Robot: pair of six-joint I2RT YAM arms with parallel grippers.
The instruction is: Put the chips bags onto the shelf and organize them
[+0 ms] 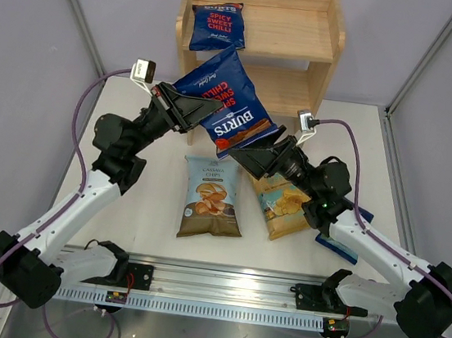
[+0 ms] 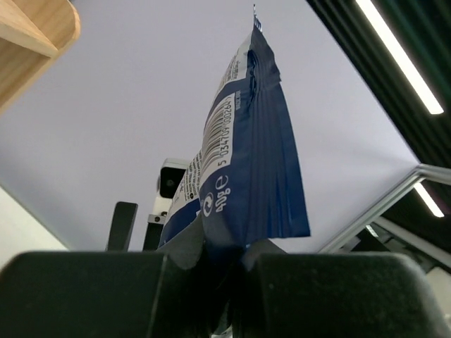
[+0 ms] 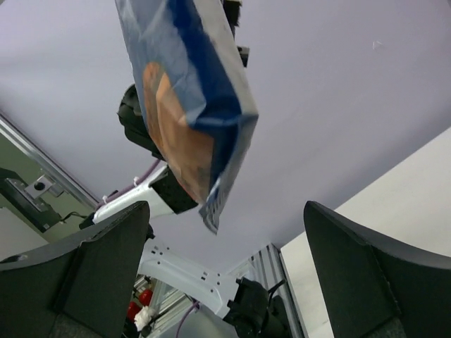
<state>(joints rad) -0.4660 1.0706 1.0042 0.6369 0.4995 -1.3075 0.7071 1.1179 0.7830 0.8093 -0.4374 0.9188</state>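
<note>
My right gripper pushes toward the bag's lower end (image 1: pixel 246 139) (image 3: pixel 219 197) next and closes around it, since that end hangs free just beyond the gripper's spread fingers.
My left gripper (image 1: pixel 206 114) is shut on the edge of a dark blue red-lettered Burts bag (image 1: pixel 233 100) and holds it in the air in front of the wooden shelf (image 1: pixel 324 41). In the left wrist view the bag (image 2: pixel 246 141) stands up from the closed gripper (image 2: pixel 229 257). My right gripper (image 1: pixel 250 157) is open just below the bag's lower end, apart from it; in the right wrist view the bag (image 3: pixel 190 105) hangs above the spread gripper (image 3: pixel 225 239). Another Burts bag (image 1: pixel 219 26) lies on the shelf's top tier. The Cassava bag (image 1: pixel 210 198) and the yellow/teal bag (image 1: pixel 287 208) lie on the table.
A third dark blue bag (image 1: pixel 346 248) lies on the table at the right, mostly hidden under my right arm. The shelf's lower tier (image 1: pixel 293 91) is partly hidden by the held bag. A metal rail (image 1: pixel 220 288) runs along the near edge.
</note>
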